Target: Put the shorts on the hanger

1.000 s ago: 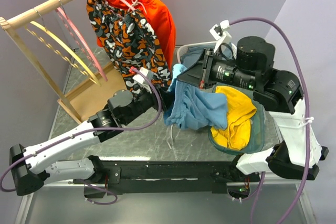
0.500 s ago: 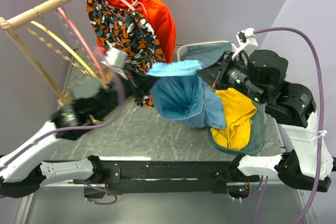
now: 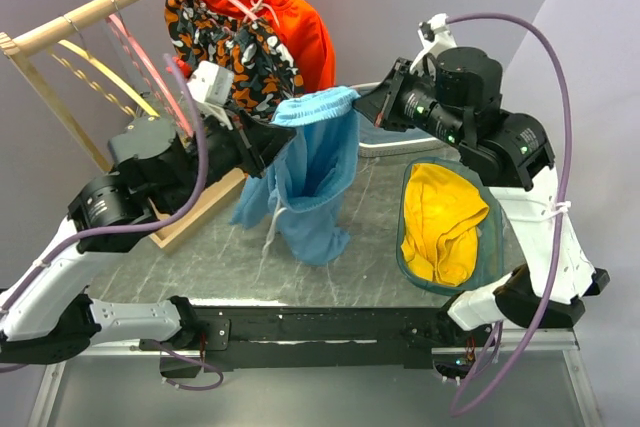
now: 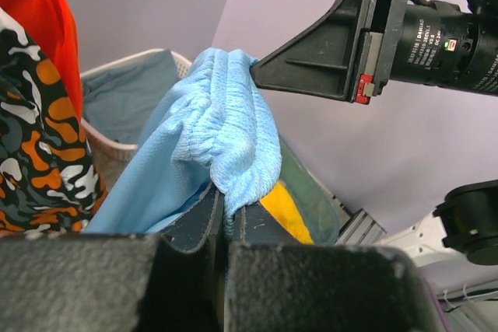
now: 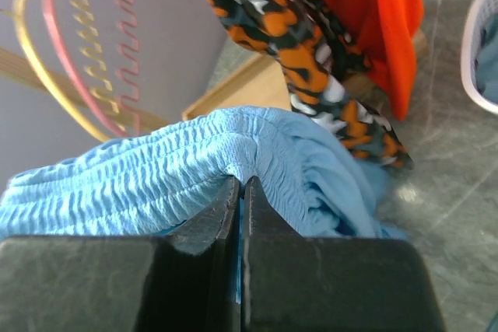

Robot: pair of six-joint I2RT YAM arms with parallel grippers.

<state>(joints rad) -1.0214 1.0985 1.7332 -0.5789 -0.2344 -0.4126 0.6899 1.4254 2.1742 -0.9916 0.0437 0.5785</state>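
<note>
The shorts hang bunched at their waistband [image 5: 140, 180], so next my left gripper will tilt its fingers downward, lower to the tabletop between the rack and the green basket and release the shorts.
The sky-blue shorts [image 3: 315, 172] hang in the air by their gathered waistband, stretched between both grippers, legs trailing to the table. My left gripper [image 3: 275, 130] is shut on the waistband's left end; in the left wrist view its jaws [image 4: 227, 206] pinch the ribbed blue fabric [image 4: 226, 126]. My right gripper [image 3: 360, 105] is shut on the right end, and the right wrist view shows it [image 5: 240, 186] clamped on the waistband [image 5: 140, 180]. The empty pink hanger [image 3: 150, 72] hangs on the wooden rail behind my left arm; it also shows in the right wrist view [image 5: 74, 44].
A yellow hanger [image 3: 95, 72] hangs beside the pink one on the wooden rack [image 3: 90, 9]. Camouflage shorts [image 3: 230, 57] and an orange garment [image 3: 305, 32] hang further right. A green basket [image 3: 492, 247] holds yellow cloth. A white basket [image 3: 400, 145] with grey-blue cloth sits behind.
Both grippers have lifted the shorts up out of the baskets and moved them left, toward the rack. The waistband is now stretched level and the legs hang free.
</note>
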